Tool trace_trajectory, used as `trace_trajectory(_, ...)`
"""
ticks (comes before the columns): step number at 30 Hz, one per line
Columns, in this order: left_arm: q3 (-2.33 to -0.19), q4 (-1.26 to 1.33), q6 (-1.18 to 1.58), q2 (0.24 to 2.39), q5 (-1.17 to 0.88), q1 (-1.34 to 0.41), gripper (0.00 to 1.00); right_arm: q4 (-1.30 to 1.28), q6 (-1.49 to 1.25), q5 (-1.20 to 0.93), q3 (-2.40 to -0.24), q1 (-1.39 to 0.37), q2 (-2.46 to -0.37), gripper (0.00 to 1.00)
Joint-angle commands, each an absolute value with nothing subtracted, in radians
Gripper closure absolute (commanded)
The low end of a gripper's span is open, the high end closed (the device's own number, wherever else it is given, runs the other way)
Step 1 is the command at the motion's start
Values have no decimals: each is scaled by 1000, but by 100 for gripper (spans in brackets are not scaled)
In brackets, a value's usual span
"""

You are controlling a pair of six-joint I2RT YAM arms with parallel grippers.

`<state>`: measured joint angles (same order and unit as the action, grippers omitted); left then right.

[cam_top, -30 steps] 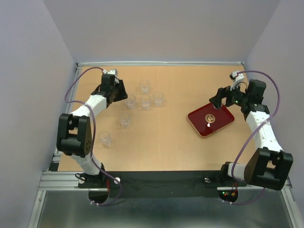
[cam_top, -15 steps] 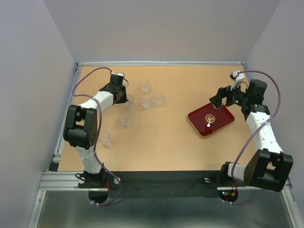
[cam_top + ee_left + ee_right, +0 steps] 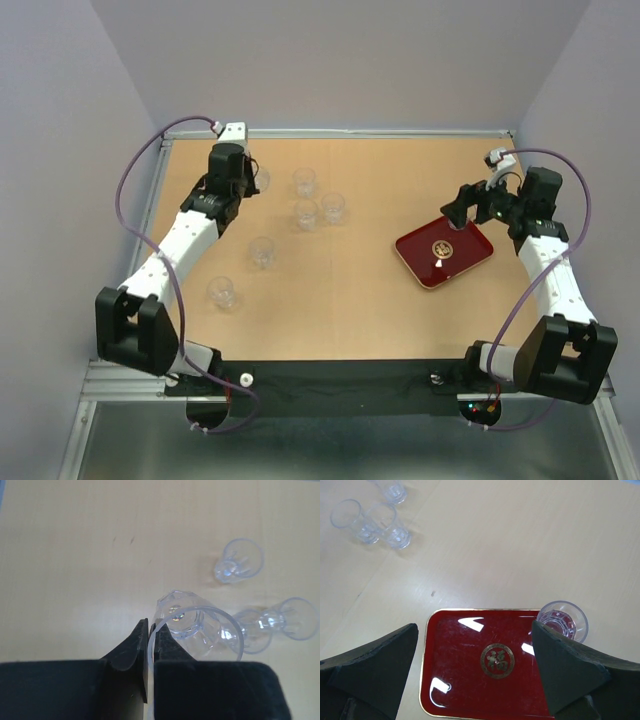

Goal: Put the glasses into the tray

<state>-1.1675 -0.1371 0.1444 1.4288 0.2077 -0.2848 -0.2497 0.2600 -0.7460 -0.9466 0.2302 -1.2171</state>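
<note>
My left gripper should move its glass to the right in the top view and down onto the tray's corner facing the other glasses point(image 3: 409, 246), because that corner is empty.
My left gripper point(image 3: 246, 183) is shut on the rim of a clear glass point(image 3: 262, 180), one finger inside and one outside, as the left wrist view point(image 3: 192, 630) shows; it holds the glass above the table at the back left. Several more glasses stand on the table point(image 3: 304, 181) point(image 3: 306, 213) point(image 3: 332, 207). The dark red tray point(image 3: 425, 272) with a gold emblem lies at the right. One glass point(image 3: 563, 620) stands in the tray's far corner. My right gripper point(image 3: 475, 630) is open wide and empty above the tray point(image 3: 455, 670).
Two more glasses stand nearer the arms, one at the left middle point(image 3: 263, 252) and one at the left front point(image 3: 221, 291). A metal rail point(image 3: 340, 132) edges the back of the table, with grey walls on three sides.
My left gripper has closed on the glass at the left of the cluster and carried it up and toward the back left. The right arm has not moved.
</note>
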Motion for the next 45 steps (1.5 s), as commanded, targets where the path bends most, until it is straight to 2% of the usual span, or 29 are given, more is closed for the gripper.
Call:
trace_trajectory(1, -1125, -69, 98, 1338, 166, -354, 100, -196, 281, -824, -916, 241, -1192, 0)
trace_trajectory(13, -1106, 44, 239, 1313, 68, -640, 100, -201, 328, -1097, -870, 241, -1155, 0)
trace_trajectory(21, -1256, 81, 268, 1558, -29, -762, 100, -198, 282, -844, -900, 253, -1141, 0)
trace_trajectory(28, -1506, 68, 287, 1819, -112, -834, 100, -178, 216, -713, -911, 298, -1152, 0)
trace_trajectory(36, -1724, 2, 308, 2064, -158, -888, 100, -161, 196, -686, -905, 327, -1143, 0)
trace_trajectory(45, -1772, -54, 310, 2140, -127, -928, 100, -160, 201, -703, -902, 331, -1140, 0)
